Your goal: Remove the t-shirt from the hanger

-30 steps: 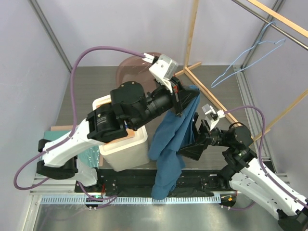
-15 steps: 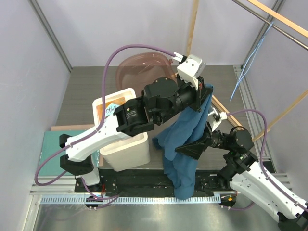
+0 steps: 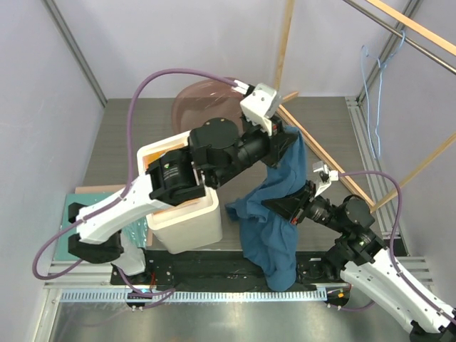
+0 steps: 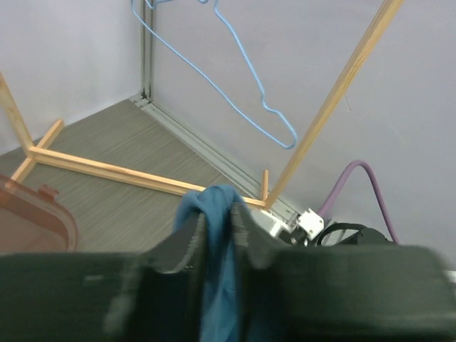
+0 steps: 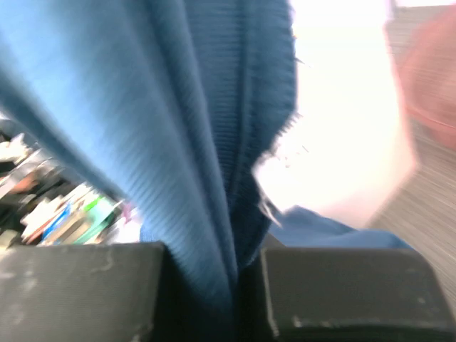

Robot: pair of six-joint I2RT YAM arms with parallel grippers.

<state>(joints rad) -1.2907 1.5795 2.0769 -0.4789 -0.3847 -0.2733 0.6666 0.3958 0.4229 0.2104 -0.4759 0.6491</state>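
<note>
I should swing the shirt outward next, lower it into the reddish tub [image 3: 204, 110] [image 5: 433, 78] and let it go, because the hanger is bare and the tub is outward of my right gripper.
The dark teal-blue t-shirt [image 3: 274, 235] hangs in a long bunch from my left gripper [image 3: 283, 142], which is shut on its top end. In the left wrist view a fold of the cloth [image 4: 214, 206] is pinched between the jaws. Lower down, my right gripper [image 3: 275, 206] is shut on the shirt's middle, and ribbed blue cloth [image 5: 178, 107] fills its view and runs down between the jaws. The light-blue wire hanger [image 3: 375, 92] hangs bare on the rack at the far right, apart from the shirt. It also shows against the wall [image 4: 242, 64].
A white box [image 3: 182, 214] stands under the left arm, with a reddish translucent tub [image 3: 199, 100] behind it. The wooden rack's base bars [image 3: 324, 157] cross the floor behind the shirt. A teal board [image 3: 75, 214] lies at the left edge.
The right gripper has closed on the shirt's middle. The left arm has come down a little with the shirt's top. The bare hanger has swung round to hang edge-on.
</note>
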